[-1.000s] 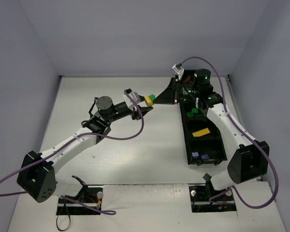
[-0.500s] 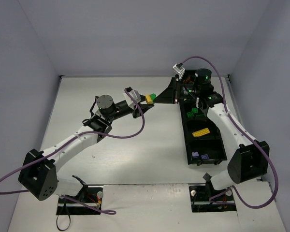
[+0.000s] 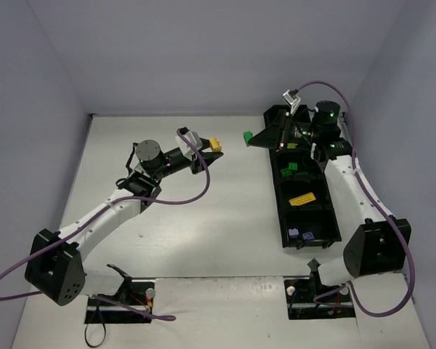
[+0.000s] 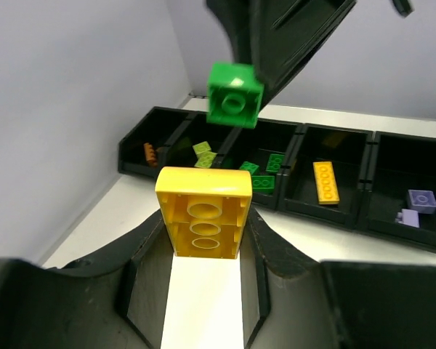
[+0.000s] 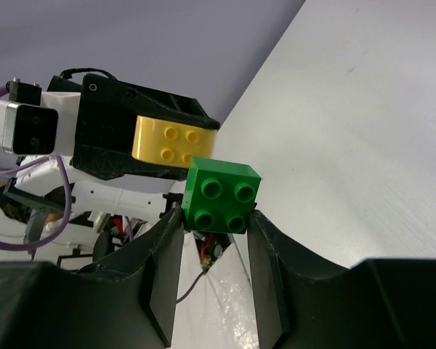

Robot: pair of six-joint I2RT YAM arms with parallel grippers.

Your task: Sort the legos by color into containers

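I will turn my right gripper down over the tray (image 3: 333,234) next and lower to release, as the green bricks' section is below, to its right in the top view.
My left gripper (image 3: 212,147) is shut on a yellow brick (image 4: 203,211), held above the table left of centre; the brick also shows in the top view (image 3: 216,144) and the right wrist view (image 5: 173,142). My right gripper (image 3: 253,137) is shut on a green brick (image 5: 221,194), held in the air a short gap to the right of the yellow one; it also shows in the top view (image 3: 248,137) and the left wrist view (image 4: 234,94). The black five-compartment tray (image 3: 333,234) lies along the right side, holding orange-brown (image 4: 151,153), lime (image 4: 203,153), green (image 4: 261,179), yellow (image 4: 325,182) and lilac (image 4: 421,200) bricks.
The grey back wall and side walls enclose the white table (image 3: 203,225). Purple cables (image 3: 182,203) loop over both arms. The arm bases and their mounting plates (image 3: 123,298) sit at the near edge.
The two bricks were joined between the grippers; now they are apart. My left gripper has drawn back left with the yellow brick and my right gripper has moved right with the green one.
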